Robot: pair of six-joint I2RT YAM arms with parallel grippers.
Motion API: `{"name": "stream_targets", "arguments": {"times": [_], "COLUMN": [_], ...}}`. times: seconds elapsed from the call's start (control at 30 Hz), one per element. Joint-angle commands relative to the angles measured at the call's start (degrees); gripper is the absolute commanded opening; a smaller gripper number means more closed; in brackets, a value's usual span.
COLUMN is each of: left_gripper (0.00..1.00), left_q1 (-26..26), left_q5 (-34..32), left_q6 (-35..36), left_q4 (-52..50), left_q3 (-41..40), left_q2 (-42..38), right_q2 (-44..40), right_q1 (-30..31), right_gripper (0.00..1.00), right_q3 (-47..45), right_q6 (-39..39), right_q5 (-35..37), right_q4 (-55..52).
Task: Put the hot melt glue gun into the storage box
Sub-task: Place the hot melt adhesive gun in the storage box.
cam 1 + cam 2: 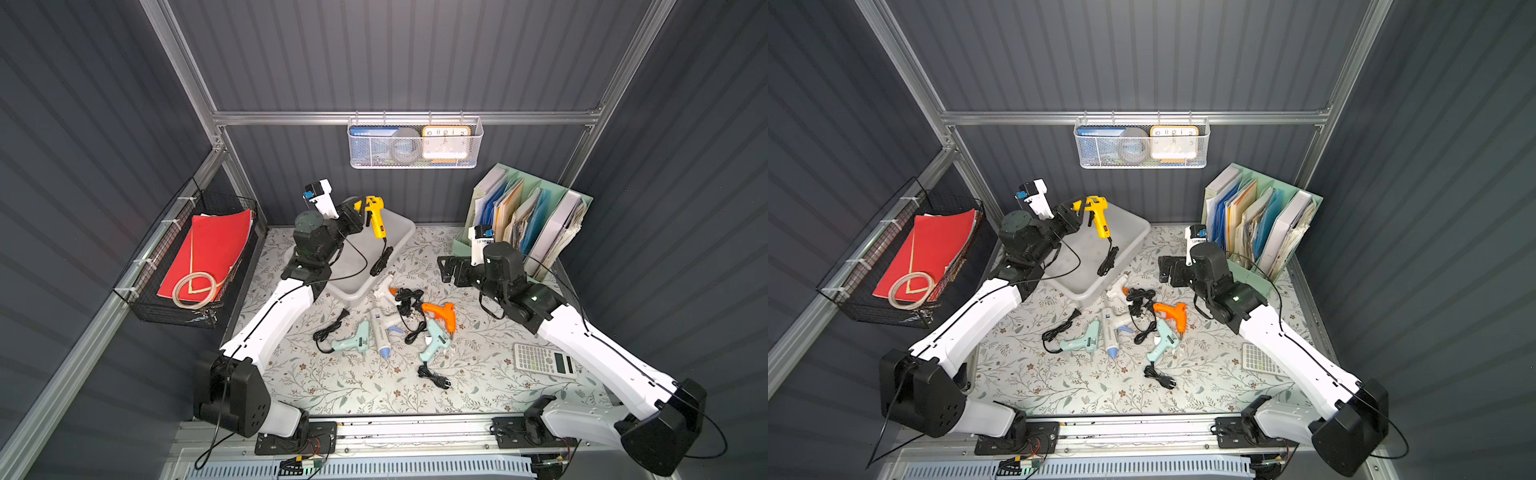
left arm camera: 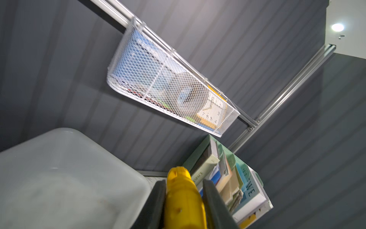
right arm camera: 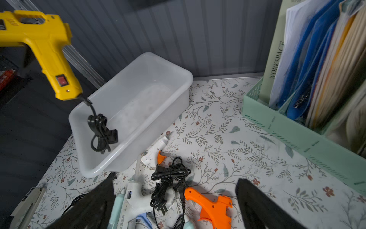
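Note:
The left gripper moves down toward the bare bottom of the storage box (image 1: 397,232) (image 2: 63,198) next and releases the yellow glue gun, since the gun still hangs above the box's rim.
A yellow hot melt glue gun (image 1: 375,212) (image 1: 1098,216) (image 3: 49,51) hangs above the far left part of the storage box (image 1: 397,232) (image 1: 1127,237) (image 3: 148,89). My left gripper (image 1: 360,208) (image 1: 1079,208) (image 2: 184,182) is shut on its barrel (image 2: 184,200). Its black cord bundle (image 1: 380,262) (image 3: 101,132) dangles down into the translucent box, which holds nothing else. My right gripper (image 1: 443,270) (image 1: 1165,270) (image 3: 176,179) is open and empty, over the mat just behind the orange glue gun (image 1: 442,313) (image 3: 212,206) and a tangled cord (image 3: 168,178).
Several more glue guns lie in front of the box: a white one (image 1: 384,291), a white-and-blue one (image 1: 380,332) and two teal ones (image 1: 351,338) (image 1: 434,343). A mint-green file organiser (image 1: 528,220) stands at the back right. A calculator (image 1: 542,359) lies under the right arm. Wire baskets (image 1: 415,143) (image 1: 195,257) hang on the walls.

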Motion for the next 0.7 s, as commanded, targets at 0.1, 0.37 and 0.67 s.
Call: {"name": "stream_targets", "arguments": {"times": [0.1, 0.37, 0.67], "left_gripper": [0.00, 0.00, 0.00], "left_q1": [6.1, 12.1, 13.1], "left_q5": [0.8, 6.4, 12.8], "left_q6": [-1.1, -7.6, -12.2], "left_q4": [-0.3, 4.7, 6.9], "left_q3": [5.1, 10.0, 19.0], "left_q2": [3.4, 14.9, 31.3], "right_q2": [7.4, 14.4, 19.1], "right_q1": [-4.0, -10.2, -10.6], "right_gripper": [0.99, 0.99, 0.99], "right_q3": [4.3, 3.1, 1.8], "right_q6": [3.4, 8.8, 8.9], "right_q5": [-3.4, -12.0, -12.6], "right_q4": [-12.2, -17.2, -21.6]}}
